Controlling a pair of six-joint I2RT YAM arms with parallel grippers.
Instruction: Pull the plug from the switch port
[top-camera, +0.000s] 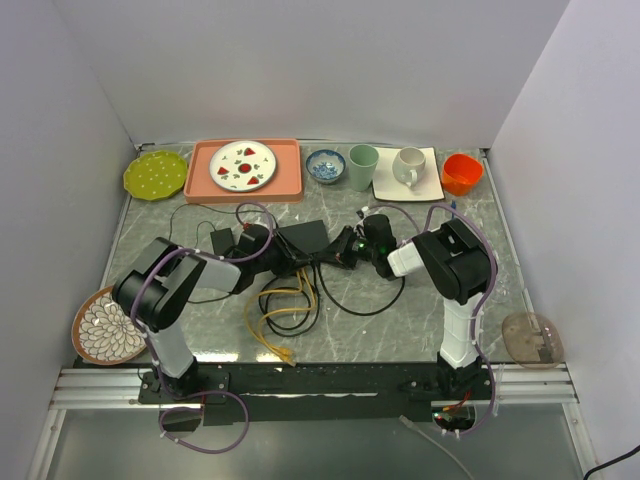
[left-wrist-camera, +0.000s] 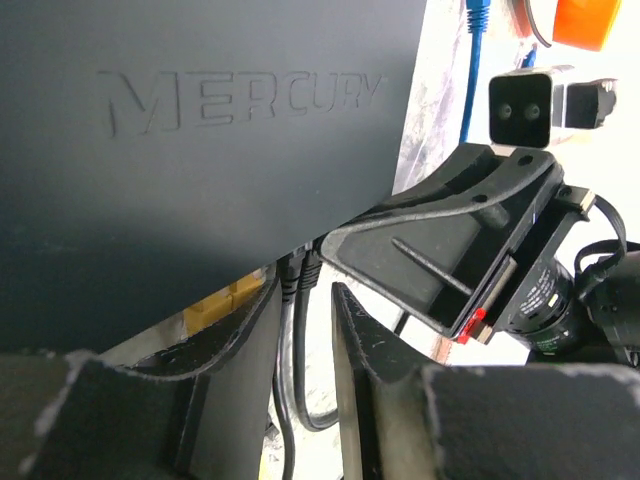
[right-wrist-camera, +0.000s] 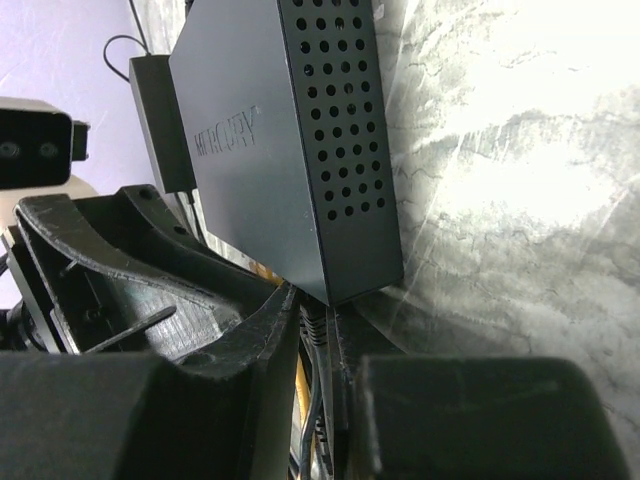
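Observation:
My right gripper has its plug at the switch port. Next I should pull my right gripper up and to the right in the top view and release over the tabletop before the mug (top-camera: 411, 212).
The switch (top-camera: 303, 237) is a flat black box marked MERCURY at mid-table; it also shows in the left wrist view (left-wrist-camera: 200, 150) and the right wrist view (right-wrist-camera: 290, 140). Black plugs (right-wrist-camera: 317, 328) sit in its near edge. My right gripper (right-wrist-camera: 315, 310) reaches in from the right and is shut on one black plug right at the port; in the top view it is at the switch's near right corner (top-camera: 345, 250). My left gripper (left-wrist-camera: 306, 295) is open, its fingers straddling two black cables (left-wrist-camera: 300, 270) below the switch's edge without pinching them; it also shows in the top view (top-camera: 275, 255).
Yellow cable (top-camera: 275, 320) and black cable loops lie in front of the switch. A small black adapter (top-camera: 221, 241) sits to its left. A pink tray (top-camera: 292, 170), green plate (top-camera: 156, 174), bowl, cups and mug line the back. A patterned plate (top-camera: 105, 327) overhangs the left edge.

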